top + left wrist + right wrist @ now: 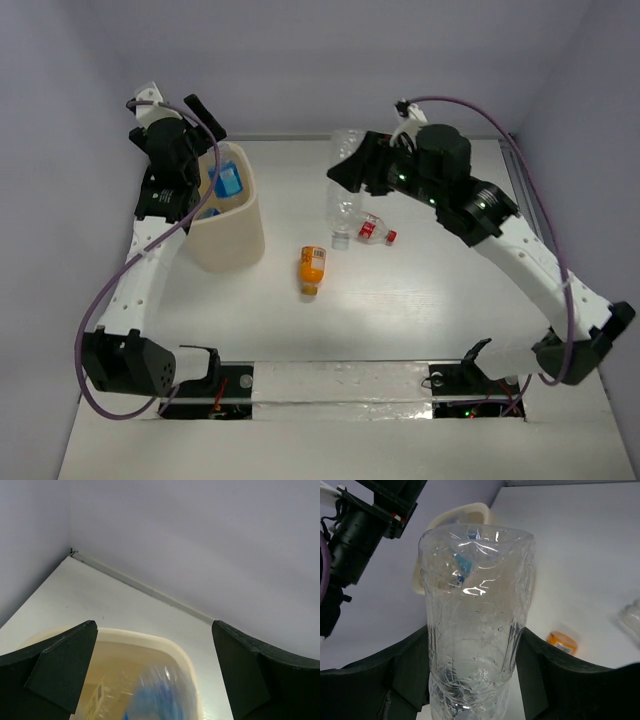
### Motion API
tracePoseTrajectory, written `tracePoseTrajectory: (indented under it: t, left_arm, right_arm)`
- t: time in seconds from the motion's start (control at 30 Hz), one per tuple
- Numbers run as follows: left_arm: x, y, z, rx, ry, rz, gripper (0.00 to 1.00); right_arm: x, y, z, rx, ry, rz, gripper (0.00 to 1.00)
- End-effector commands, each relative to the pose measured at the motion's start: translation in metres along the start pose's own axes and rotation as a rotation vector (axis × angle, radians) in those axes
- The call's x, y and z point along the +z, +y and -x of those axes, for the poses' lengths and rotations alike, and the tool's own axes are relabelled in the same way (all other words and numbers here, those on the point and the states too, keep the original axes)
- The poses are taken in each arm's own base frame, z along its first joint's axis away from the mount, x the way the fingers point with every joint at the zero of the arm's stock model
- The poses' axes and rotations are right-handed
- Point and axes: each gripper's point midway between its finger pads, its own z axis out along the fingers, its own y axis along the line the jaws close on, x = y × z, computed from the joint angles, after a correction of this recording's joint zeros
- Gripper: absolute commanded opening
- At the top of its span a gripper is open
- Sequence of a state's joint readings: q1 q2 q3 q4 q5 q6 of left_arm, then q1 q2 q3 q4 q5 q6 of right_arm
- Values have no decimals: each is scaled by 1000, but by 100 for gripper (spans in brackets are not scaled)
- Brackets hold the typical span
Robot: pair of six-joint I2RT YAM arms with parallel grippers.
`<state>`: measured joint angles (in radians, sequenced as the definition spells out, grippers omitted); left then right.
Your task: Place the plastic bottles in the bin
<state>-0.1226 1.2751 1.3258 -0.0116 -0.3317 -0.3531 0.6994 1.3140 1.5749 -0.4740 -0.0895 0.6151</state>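
My right gripper carries the clear bottle over the bin's rim and releases it next, since the bin's opening (221,186) (459,547) lies to the gripper's left in the top view.
The cream bin (240,240) stands at the far left. My left gripper (213,160) hangs open over it. In the left wrist view the gripper (155,670) is open above the bin rim (150,637), and a blurred blue-labelled bottle (160,695) is below the fingers inside the bin; it also shows from above (228,180). My right gripper (350,175) is shut on a large clear bottle (343,205), held above the table with its cap down. The right wrist view shows the bottle (475,610) squeezed between both fingers. An orange bottle (312,268) and a small red-labelled bottle (375,232) lie on the table.
The orange bottle (561,642) lies beyond the held bottle, and a clear bottle (632,617) shows at the right edge of the right wrist view. The left arm (365,520) stands beside the bin (465,515). Walls enclose the table on three sides.
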Motion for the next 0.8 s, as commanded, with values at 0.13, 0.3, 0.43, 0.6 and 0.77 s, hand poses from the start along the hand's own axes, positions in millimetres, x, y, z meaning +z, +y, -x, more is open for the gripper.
tracePoseTrajectory:
  t: [0.13, 0.3, 0.43, 0.6, 0.77]
  left_arm:
    - [-68, -41, 101, -175, -190, -221, 99]
    - [-113, -54, 109, -269, -151, -352, 88]
    - [-132, -62, 111, -328, -110, -411, 77]
    - [-150, -69, 128, -359, -116, -450, 70]
    - [-154, -68, 132, -337, -124, -429, 70]
  right_arm:
    - [61, 94, 65, -31, -173, 207, 50]
    - [135, 111, 57, -27, -207, 197, 50]
    - [177, 124, 48, -36, -240, 200, 50]
    - [197, 146, 39, -42, -293, 252, 48]
    - [226, 138, 7, -126, -330, 168, 48]
